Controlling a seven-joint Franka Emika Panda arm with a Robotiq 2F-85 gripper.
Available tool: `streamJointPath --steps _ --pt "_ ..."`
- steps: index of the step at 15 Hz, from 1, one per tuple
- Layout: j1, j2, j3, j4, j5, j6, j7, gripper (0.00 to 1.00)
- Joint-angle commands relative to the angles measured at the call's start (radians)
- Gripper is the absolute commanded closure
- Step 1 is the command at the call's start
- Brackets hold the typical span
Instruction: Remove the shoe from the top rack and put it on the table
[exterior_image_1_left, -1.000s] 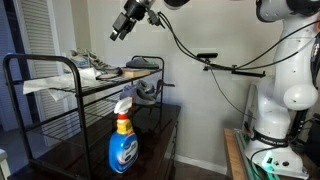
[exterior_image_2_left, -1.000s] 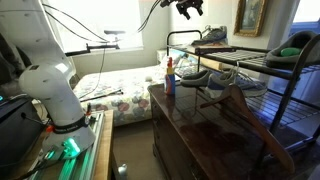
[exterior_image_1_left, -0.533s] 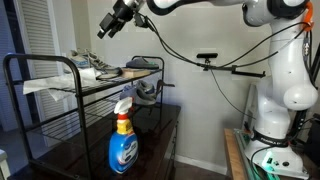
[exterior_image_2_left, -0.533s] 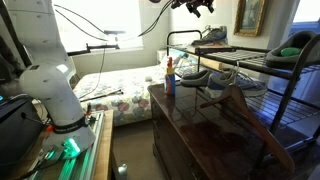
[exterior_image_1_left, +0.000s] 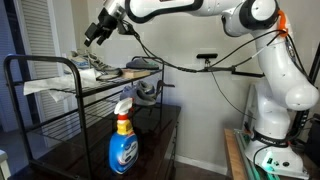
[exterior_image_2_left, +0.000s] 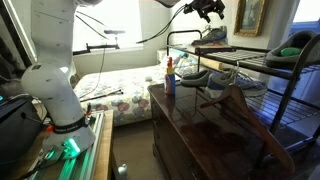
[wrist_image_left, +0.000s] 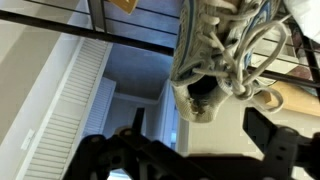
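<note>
The shoe is below the robot's gripper on the top rack, so the robot will lower the gripper with its fingers wide apart until they are on both sides of the shoe's heel opening behind the laces.
The shoe (exterior_image_1_left: 94, 68) is a grey-and-white sneaker with white laces. It lies on the top rack (exterior_image_1_left: 60, 92), the upper wire shelf of a black tube-framed rack, and shows in both exterior views (exterior_image_2_left: 213, 36). My gripper (exterior_image_1_left: 93, 34) hovers just above the shoe, apart from it, also seen from the other side (exterior_image_2_left: 211, 9). In the wrist view the shoe's laces and heel opening (wrist_image_left: 212, 70) fill the upper right, with the wire shelf behind. The two fingers of the gripper (wrist_image_left: 198, 140) stand wide apart with nothing between them. The dark brown table (exterior_image_2_left: 200, 125) carries the rack.
A darker grey shoe (exterior_image_1_left: 146, 64) lies on the same shelf. More shoes (exterior_image_2_left: 215, 78) sit on the lower shelf. A blue spray bottle (exterior_image_1_left: 122, 141) stands on the table's end (exterior_image_2_left: 169, 75). A green object (exterior_image_2_left: 296, 44) and white paper (exterior_image_1_left: 44, 84) lie on the rack.
The arm has swung the gripper along the rack to directly above the sneaker, and slightly lower. The shoe has not moved.
</note>
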Motion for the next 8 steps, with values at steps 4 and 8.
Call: streamJointPath --steps 4,8 --pt "0.041 0.192 -0.009 0.3 0.103 -0.259 -0.112 0.0" --pt "0.057 0.255 -0.023 0.407 0.102 -0.379 -0.11 0.0"
